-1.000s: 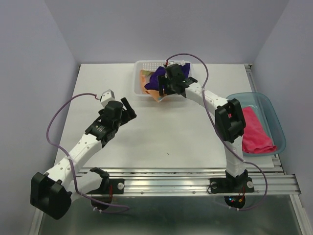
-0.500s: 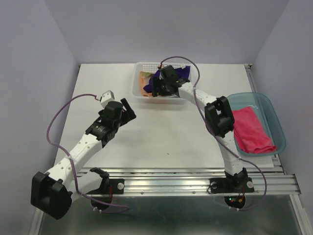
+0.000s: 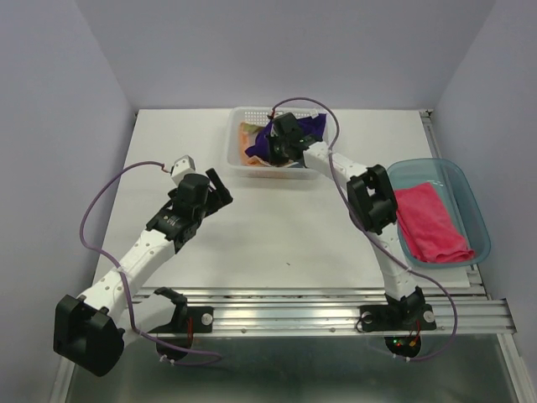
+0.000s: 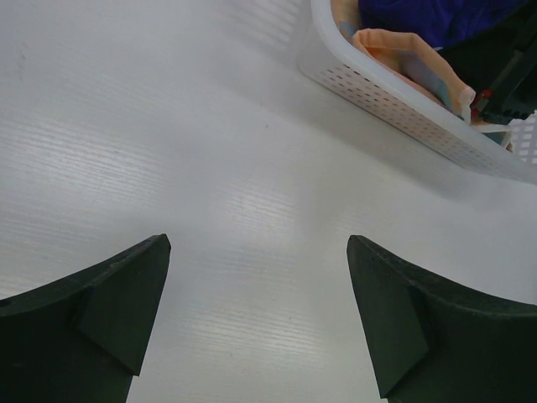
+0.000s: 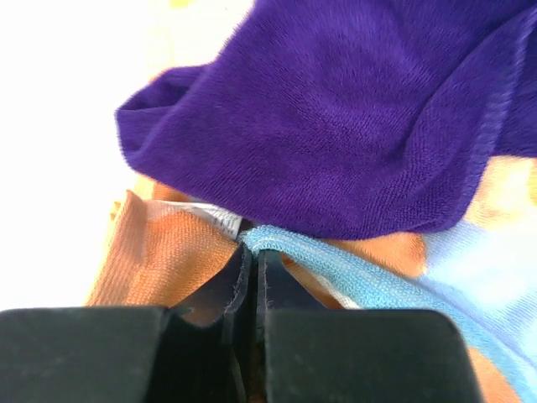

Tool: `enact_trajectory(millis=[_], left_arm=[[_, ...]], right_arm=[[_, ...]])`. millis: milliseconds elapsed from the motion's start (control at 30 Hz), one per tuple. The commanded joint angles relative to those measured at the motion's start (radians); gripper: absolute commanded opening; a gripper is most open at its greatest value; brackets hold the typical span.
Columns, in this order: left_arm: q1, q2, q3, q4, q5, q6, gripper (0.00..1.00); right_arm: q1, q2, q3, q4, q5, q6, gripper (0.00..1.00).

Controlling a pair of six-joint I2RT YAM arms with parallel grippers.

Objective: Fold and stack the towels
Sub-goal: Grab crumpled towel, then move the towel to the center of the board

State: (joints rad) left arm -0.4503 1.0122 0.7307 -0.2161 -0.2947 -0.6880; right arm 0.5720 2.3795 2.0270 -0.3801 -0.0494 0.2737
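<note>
I should next lift the orange towel (image 3: 248, 139) in my right gripper, move back past the basket's rim and release it, as bare table with room to fold (image 3: 283, 222) lies there.
The white basket (image 3: 237, 158) at the back holds the dark purple towel (image 3: 310, 126) and the orange polka-dot towel (image 3: 248, 139). My right gripper (image 3: 278, 149) reaches down into it. In the right wrist view its jaws (image 5: 249, 245) are pressed together on the pale blue hem of the orange towel (image 5: 168, 248), with the purple towel (image 5: 336, 109) lying just beyond. The hot pink towel (image 3: 428, 222) lies folded in the teal tray (image 3: 471, 195). My left gripper (image 3: 220, 186) hovers open over bare table, left of the basket (image 4: 394, 105).
The teal tray sits at the table's right edge beside the right arm's elbow. The metal rail with both arm bases runs along the near edge. Grey walls close in the back and both sides.
My right gripper has pushed further left and down into the basket and closed its jaws on the orange towel's hem. The left arm has stayed still.
</note>
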Motion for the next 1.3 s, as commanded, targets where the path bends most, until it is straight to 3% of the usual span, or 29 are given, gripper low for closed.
enact_trajectory(millis=[0, 300, 800, 867, 1067, 1133, 1167, 1233, 1267], left_arm=[[0.005, -0.027, -0.008, 0.032, -0.003, 0.012, 0.99], [0.009, -0.061, -0.025, 0.043, 0.006, 0.005, 0.99], [0.01, -0.017, -0.06, 0.142, 0.134, 0.004, 0.99], [0.01, -0.02, -0.065, 0.144, 0.135, 0.001, 0.99], [0.01, -0.047, -0.092, 0.124, 0.138, -0.024, 0.99], [0.01, -0.075, -0.111, 0.121, 0.14, -0.045, 0.99], [0.01, -0.084, -0.122, 0.118, 0.141, -0.051, 0.99], [0.01, -0.113, -0.151, 0.109, 0.141, -0.067, 0.99], [0.01, -0.121, -0.16, 0.103, 0.141, -0.07, 0.99]], right_arm=[[0.014, -0.15, 0.029, 0.078, -0.013, -0.025, 0.01], [0.014, -0.4, -0.01, 0.207, -0.084, -0.028, 0.01], [0.014, -0.669, 0.01, 0.201, -0.213, -0.071, 0.01], [0.017, -0.719, -0.036, 0.187, -0.242, -0.065, 0.01], [0.069, -0.89, -0.393, 0.254, -0.254, -0.054, 0.01], [0.071, -0.974, -0.616, 0.294, -0.23, -0.019, 0.08], [0.071, -1.011, -0.701, 0.314, -0.198, -0.002, 0.28], [0.071, -1.122, -0.955, 0.358, -0.069, 0.059, 0.56], [0.071, -1.161, -1.025, 0.36, -0.013, 0.088, 0.62]])
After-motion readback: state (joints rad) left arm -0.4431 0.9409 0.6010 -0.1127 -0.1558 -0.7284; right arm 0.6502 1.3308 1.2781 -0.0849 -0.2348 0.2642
